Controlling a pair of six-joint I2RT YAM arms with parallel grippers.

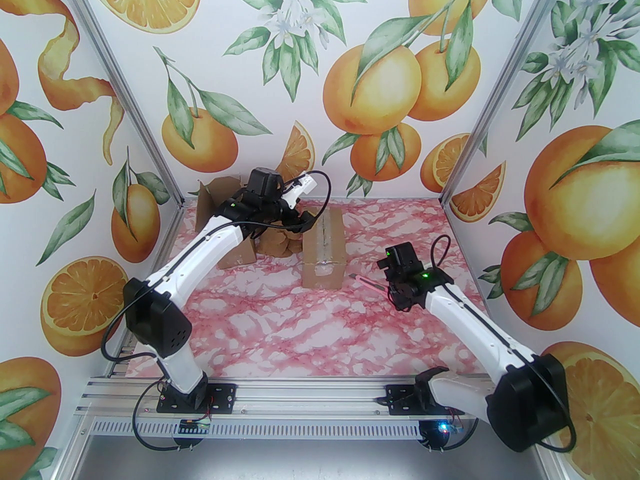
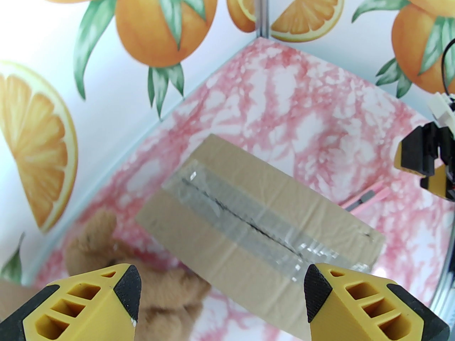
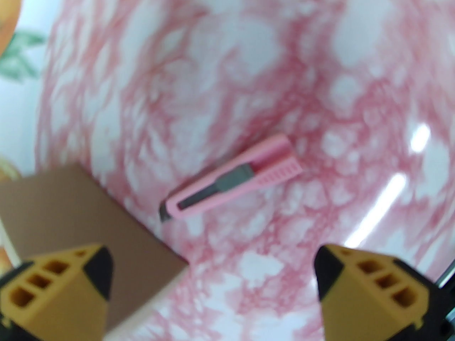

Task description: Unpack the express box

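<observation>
I will next lower the fingers of my right gripper toward the box [image 1: 324, 250] to the knife's grey slider below, turn them to match the slant of the knife's handle, and close them there.
The express box [image 1: 324, 250] is a brown carton in the middle of the table, flaps down, with clear tape along its top seam and a dark slit running through the tape [image 2: 249, 222]. My left gripper [image 1: 301, 222] hovers open over its far left corner; in the left wrist view that gripper [image 2: 220, 297] has nothing between its yellow fingers. A pink utility knife [image 3: 231, 179] lies flat on the table just right of the box [image 3: 71, 208]. My right gripper [image 3: 213, 279] stands open above the knife [image 1: 367, 284], apart from it.
A brown plush toy [image 1: 280, 243] lies left of the box, against an opened carton [image 1: 220, 213] at the back left corner. Printed walls close the table on three sides. Pink marbled tabletop [image 1: 310, 333] stretches in front of the box.
</observation>
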